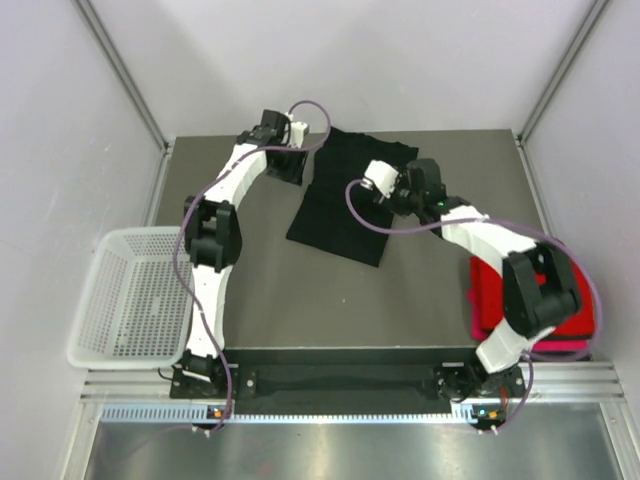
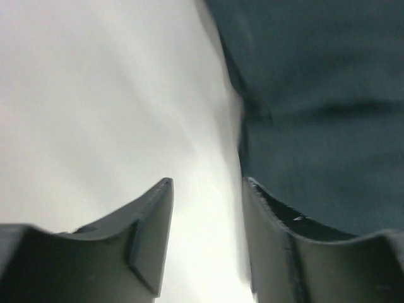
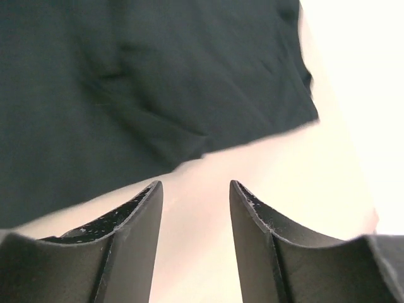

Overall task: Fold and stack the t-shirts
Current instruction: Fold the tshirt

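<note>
My left gripper draws back along the black t-shirt's edge next, since only table lies between its fingers. Then it lowers onto the t-shirt's near corner facing the basket.
A black t-shirt (image 1: 345,200) lies on the table folded into a long strip, slanting from back right to front left. My left gripper (image 1: 292,166) is at its back left edge. In the left wrist view that gripper (image 2: 205,183) is open with only bare table between the fingers, and the black cloth (image 2: 315,95) lies to its right. My right gripper (image 1: 408,195) is at the shirt's right edge. It (image 3: 192,184) is open and empty, just short of the cloth's hem (image 3: 145,76). A folded red t-shirt (image 1: 490,285) lies on a magenta one (image 1: 478,325) at the right, partly hidden by my right arm.
A white mesh basket (image 1: 135,295) hangs off the table's left edge beside my left arm. The red and magenta stack sits at the table's right edge. Grey walls and metal frame posts surround the table.
</note>
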